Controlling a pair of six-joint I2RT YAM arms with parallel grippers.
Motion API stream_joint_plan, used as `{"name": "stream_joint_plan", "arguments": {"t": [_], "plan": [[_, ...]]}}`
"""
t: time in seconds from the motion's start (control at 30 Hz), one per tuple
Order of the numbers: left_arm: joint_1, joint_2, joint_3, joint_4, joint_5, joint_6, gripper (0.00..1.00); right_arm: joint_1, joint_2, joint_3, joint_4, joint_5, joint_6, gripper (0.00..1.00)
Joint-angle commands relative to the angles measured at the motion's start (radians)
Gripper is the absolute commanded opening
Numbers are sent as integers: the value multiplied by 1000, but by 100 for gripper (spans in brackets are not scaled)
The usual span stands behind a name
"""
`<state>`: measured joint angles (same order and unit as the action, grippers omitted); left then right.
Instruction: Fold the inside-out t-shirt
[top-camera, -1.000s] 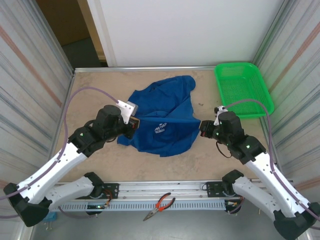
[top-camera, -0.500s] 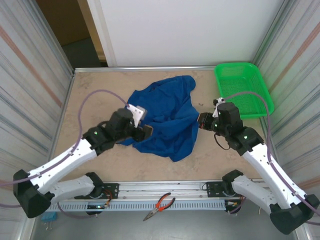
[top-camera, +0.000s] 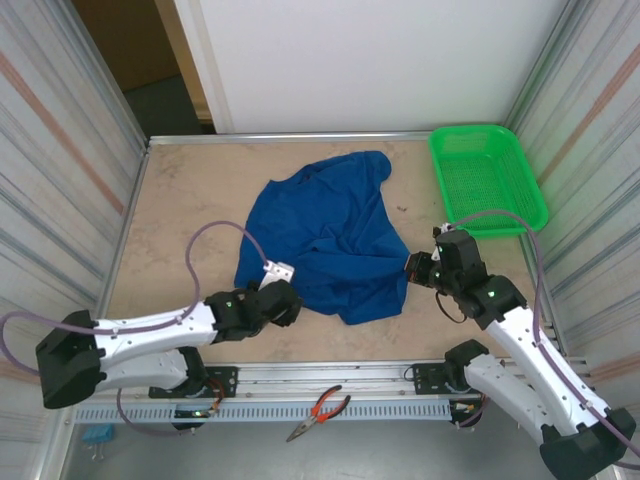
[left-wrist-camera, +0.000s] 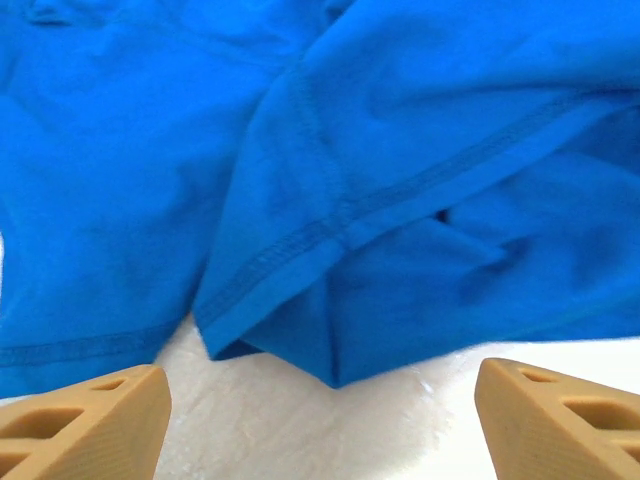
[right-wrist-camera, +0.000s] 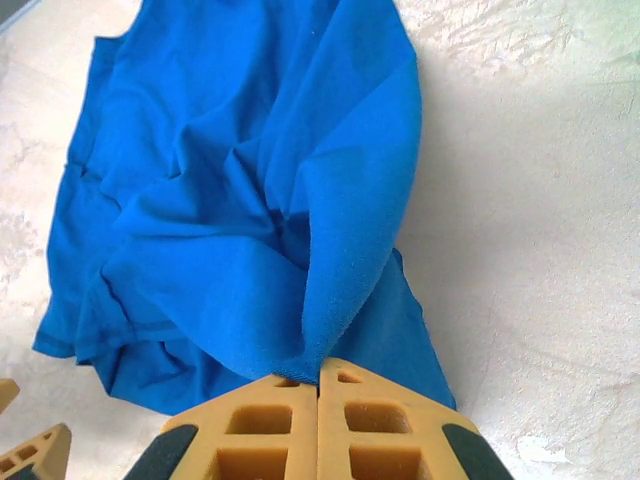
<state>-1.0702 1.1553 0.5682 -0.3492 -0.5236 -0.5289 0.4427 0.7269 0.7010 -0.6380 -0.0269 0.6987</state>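
Note:
Only bare table shows between the open fingers, so my left gripper should next move outward over the stitched hem corner and pinch its fold.
The royal-blue t-shirt lies crumpled and spread on the beige table. My left gripper sits low at the shirt's near-left hem. In the left wrist view it is open, bare table between its tan fingers, and a stitched hem corner of the t-shirt lies just ahead of them. My right gripper is at the shirt's right edge. In the right wrist view it is shut on a raised fold of the t-shirt.
A green mesh basket stands at the back right corner. Red-handled pliers lie on the rail in front of the table. Corrugated walls close in both sides. Bare table runs along the left and near edges.
My left arm has drawn back toward the near edge and dropped low, off the shirt's middle. The shirt has spread flatter and its white print is out of sight. My right gripper shifted slightly nearer, still holding.

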Motion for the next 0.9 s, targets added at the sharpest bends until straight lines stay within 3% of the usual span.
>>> {"name": "stream_joint_plan", "arguments": {"t": [0.0, 0.2, 0.33, 0.37, 0.47, 0.5, 0.67, 0.87], "plan": [[70, 39, 26, 61, -29, -7, 81, -7, 2, -2, -8, -4, 10, 0], [179, 138, 17, 202, 119, 45, 77, -7, 11, -7, 6, -9, 14, 0], [194, 196, 19, 266, 197, 65, 64, -9, 19, -5, 16, -11, 14, 0], [194, 206, 23, 274, 210, 68, 55, -9, 20, -2, 17, -11, 13, 0], [194, 201, 38, 260, 205, 70, 10, -11, 25, 8, 18, -14, 8, 0], [194, 187, 45, 241, 195, 67, 0, -14, 26, 12, 17, -16, -1, 0], [195, -19, 138, 22, 147, 48, 0, -64, 8, 102, -36, -60, -31, 0], [208, -333, 407, -269, 169, -69, 0, -104, -28, 343, -93, -125, -20, 0]]}}
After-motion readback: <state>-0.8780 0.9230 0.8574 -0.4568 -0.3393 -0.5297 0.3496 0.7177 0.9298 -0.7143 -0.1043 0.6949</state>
